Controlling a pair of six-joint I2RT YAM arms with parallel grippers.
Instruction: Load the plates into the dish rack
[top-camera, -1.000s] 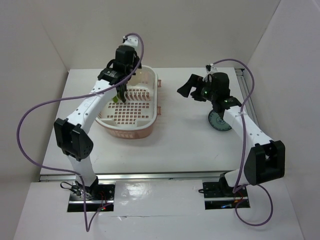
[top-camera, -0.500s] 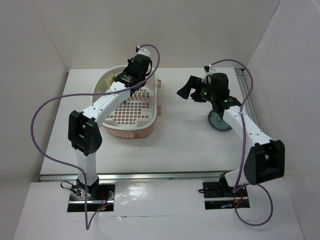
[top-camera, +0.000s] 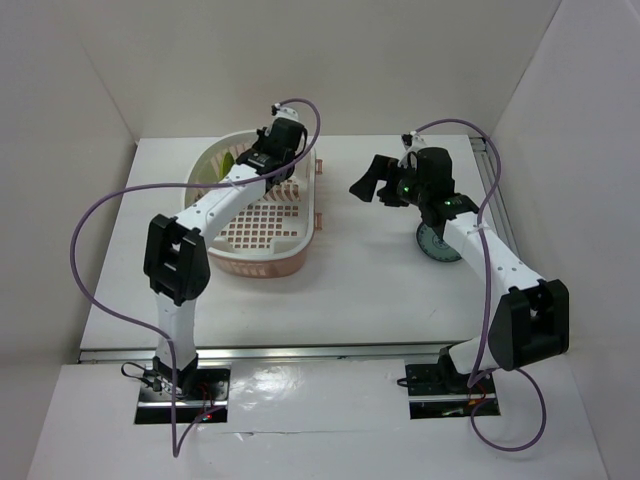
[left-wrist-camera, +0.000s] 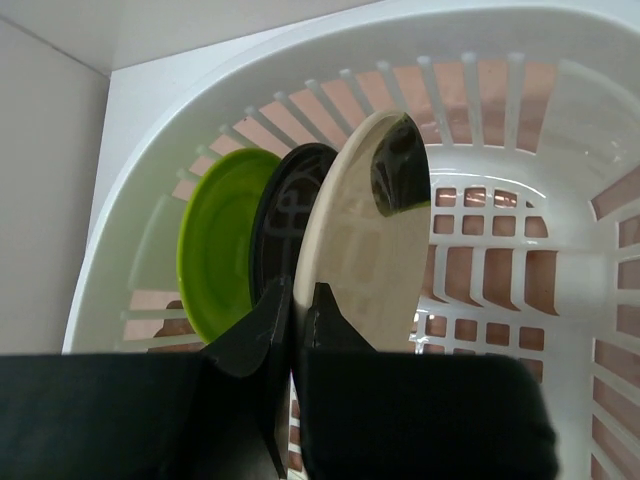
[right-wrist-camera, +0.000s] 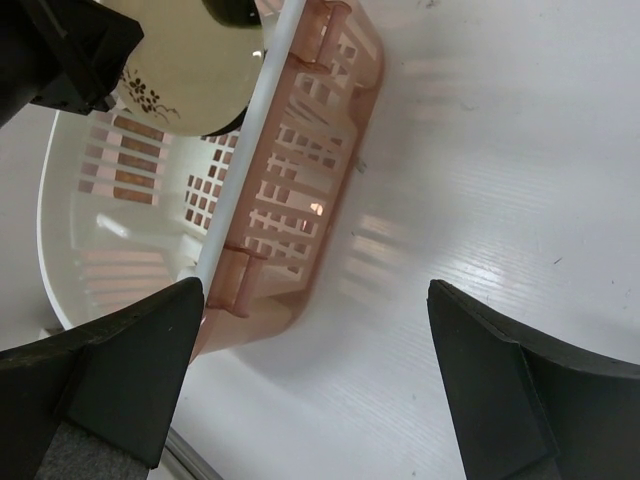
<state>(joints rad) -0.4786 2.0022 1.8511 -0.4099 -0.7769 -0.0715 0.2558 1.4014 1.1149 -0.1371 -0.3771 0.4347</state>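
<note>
The cream plate still hangs higher than the black plate. I will lower the cream plate with my left gripper toward the rack's slotted bottom (top-camera: 282, 190) (left-wrist-camera: 434, 285) next and open.
The dish rack (top-camera: 262, 215) stands at the left middle of the table. In the left wrist view a lime green plate (left-wrist-camera: 215, 240), a black plate (left-wrist-camera: 285, 205) and a cream plate with a dark spot (left-wrist-camera: 365, 250) stand on edge side by side in the rack (left-wrist-camera: 560, 70). My left gripper (left-wrist-camera: 297, 300) is shut on the cream plate's rim; it also shows in the top view (top-camera: 262, 152). My right gripper (top-camera: 366, 180) is open and empty above the table, right of the rack (right-wrist-camera: 300, 180). The teal plate (top-camera: 437, 243) lies on the table under my right arm.
White walls close in the table on the left, back and right. A metal rail (top-camera: 492, 190) runs along the right edge. Bare table (right-wrist-camera: 480, 200) lies between the rack and my right arm.
My left gripper has moved down, its elbow swinging right toward the rack. My right gripper has shifted slightly left.
</note>
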